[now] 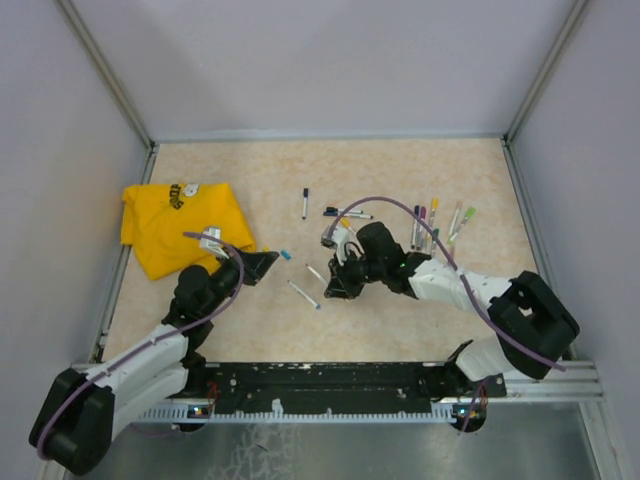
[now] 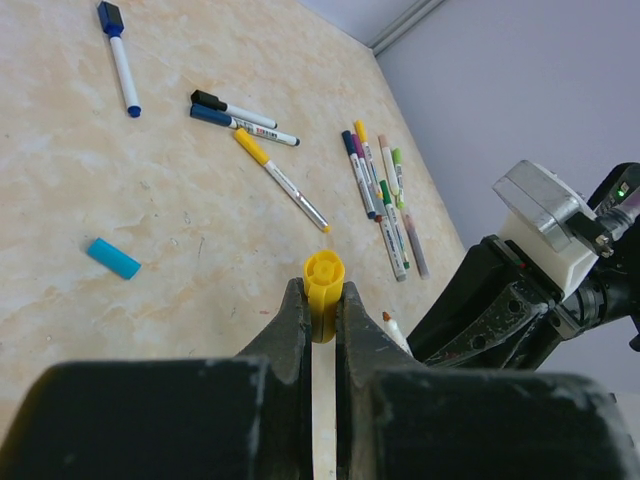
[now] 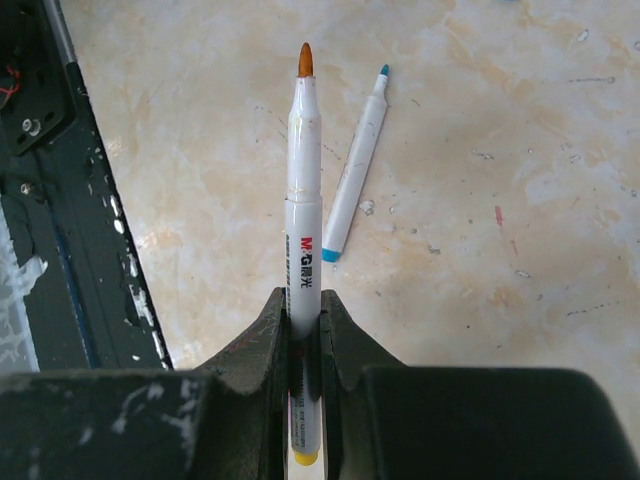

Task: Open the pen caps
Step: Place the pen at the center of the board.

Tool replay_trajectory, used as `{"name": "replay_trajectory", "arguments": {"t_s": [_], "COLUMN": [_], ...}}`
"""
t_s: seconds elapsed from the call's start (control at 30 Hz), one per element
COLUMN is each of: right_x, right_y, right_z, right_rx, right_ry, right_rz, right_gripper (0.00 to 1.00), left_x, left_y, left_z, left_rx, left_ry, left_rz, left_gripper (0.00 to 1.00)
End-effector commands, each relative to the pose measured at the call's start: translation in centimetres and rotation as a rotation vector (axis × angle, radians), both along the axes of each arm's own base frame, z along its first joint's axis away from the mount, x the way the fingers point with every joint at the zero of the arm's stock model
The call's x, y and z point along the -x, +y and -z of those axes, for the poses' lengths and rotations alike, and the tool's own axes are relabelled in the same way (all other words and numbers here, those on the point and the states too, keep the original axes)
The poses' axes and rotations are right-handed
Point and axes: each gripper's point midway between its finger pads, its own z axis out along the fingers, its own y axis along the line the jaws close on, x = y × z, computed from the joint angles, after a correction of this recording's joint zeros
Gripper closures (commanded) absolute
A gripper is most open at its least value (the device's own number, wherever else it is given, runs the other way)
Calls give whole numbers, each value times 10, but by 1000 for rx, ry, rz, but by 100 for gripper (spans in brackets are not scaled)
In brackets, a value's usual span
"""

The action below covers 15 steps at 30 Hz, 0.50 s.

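The tabletop beside the light blue cap [image 2: 113, 258] lies below my left gripper, to its right in the top view, so next I lower my left gripper across to it and release.
My left gripper [image 2: 322, 295] is shut on a stubby yellow pen cap [image 2: 324, 270], held off the table with its open end facing out. My right gripper [image 3: 305, 310] is shut on a white pen barrel [image 3: 304, 180] whose bare orange tip points away. From above, the left gripper [image 1: 262, 265] and right gripper [image 1: 335, 283] face each other a short gap apart. A light blue cap [image 2: 113, 258] lies loose on the table. An uncapped light-blue pen [image 3: 357, 165] lies beside the held pen. Several capped pens [image 2: 385, 195] lie in a row further off.
A crumpled yellow cloth [image 1: 185, 225] lies at the left. A blue-capped pen [image 2: 120, 58], a black-capped pen [image 2: 235, 108], a dark blue one [image 2: 245, 125] and a yellow-capped one [image 2: 280, 178] are scattered mid-table. The black base rail [image 3: 60, 200] runs along the near edge.
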Motion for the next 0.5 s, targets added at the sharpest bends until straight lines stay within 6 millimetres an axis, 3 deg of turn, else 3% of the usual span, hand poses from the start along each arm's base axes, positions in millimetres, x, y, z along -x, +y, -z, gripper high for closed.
{"name": "replay_trajectory", "arguments": {"t_s": [0.0, 0.2, 0.47], "right_x": [-10, -15, -50], "right_y": [11, 13, 16], "right_z": [-3, 9, 26], "right_rx": [7, 72, 173], "right_ry": [-38, -61, -89], "right_rz": [41, 80, 236], "right_gripper": [100, 100, 100], "left_x": [1, 0, -5], "left_y": [-1, -3, -10], "left_z": [-4, 2, 13], "left_rx": [21, 25, 26], "left_ry": [-15, 10, 70], "left_rz": [10, 19, 38], "left_gripper": [100, 100, 100]}}
